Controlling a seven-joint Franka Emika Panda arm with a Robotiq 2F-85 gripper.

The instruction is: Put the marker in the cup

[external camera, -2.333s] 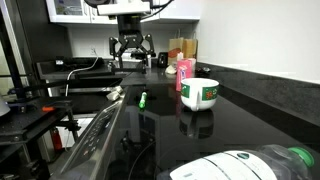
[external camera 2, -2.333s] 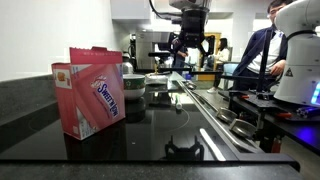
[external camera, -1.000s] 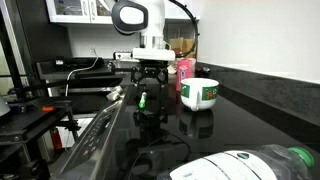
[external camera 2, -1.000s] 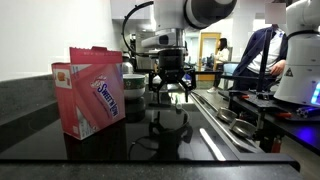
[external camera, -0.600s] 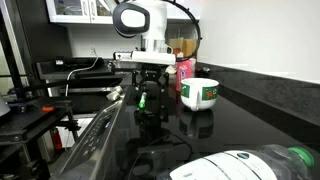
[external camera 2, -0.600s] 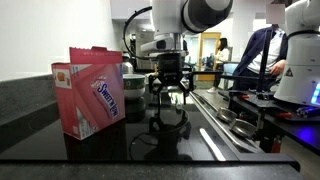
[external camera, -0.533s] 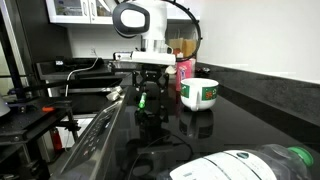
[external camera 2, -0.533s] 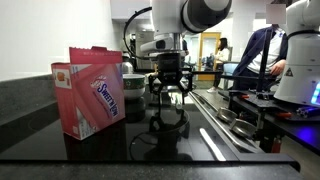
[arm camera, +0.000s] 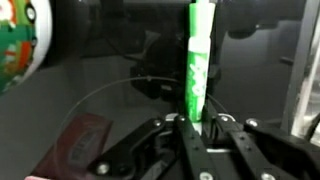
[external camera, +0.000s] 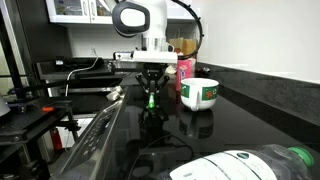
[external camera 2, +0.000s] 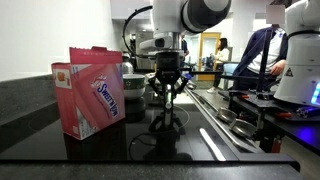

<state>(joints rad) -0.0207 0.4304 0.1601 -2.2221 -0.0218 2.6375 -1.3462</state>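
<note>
The cup is to the left of my gripper in the wrist view, and its rim is above the marker (external camera: 151, 97). I should move up, cross over the cup's opening (external camera: 199, 82), tilt the marker and release it.
The marker (arm camera: 199, 50) is a short green pen lying on the glossy black counter. In the wrist view it runs straight up from between my fingertips. My gripper (arm camera: 197, 122) is shut on its near end, low over the counter in both exterior views (external camera: 151, 105) (external camera 2: 167, 101). A sliver of the green marker (external camera: 151, 97) shows between the fingers. The cup (external camera: 200, 94), a squat white mug with green print, stands on the counter beside the gripper and apart from it. It also shows at the top left of the wrist view (arm camera: 20, 45).
A taller pink container (external camera: 185, 72) stands behind the cup. A pink sweetener box (external camera 2: 92, 90) stands near the camera in an exterior view. A clear bottle (external camera: 250, 165) with a green cap lies in the foreground. Equipment and a second robot (external camera 2: 295, 50) stand past the counter edge.
The jaws, wide open around the marker a second ago, have closed onto it. The arm has come down low over the counter.
</note>
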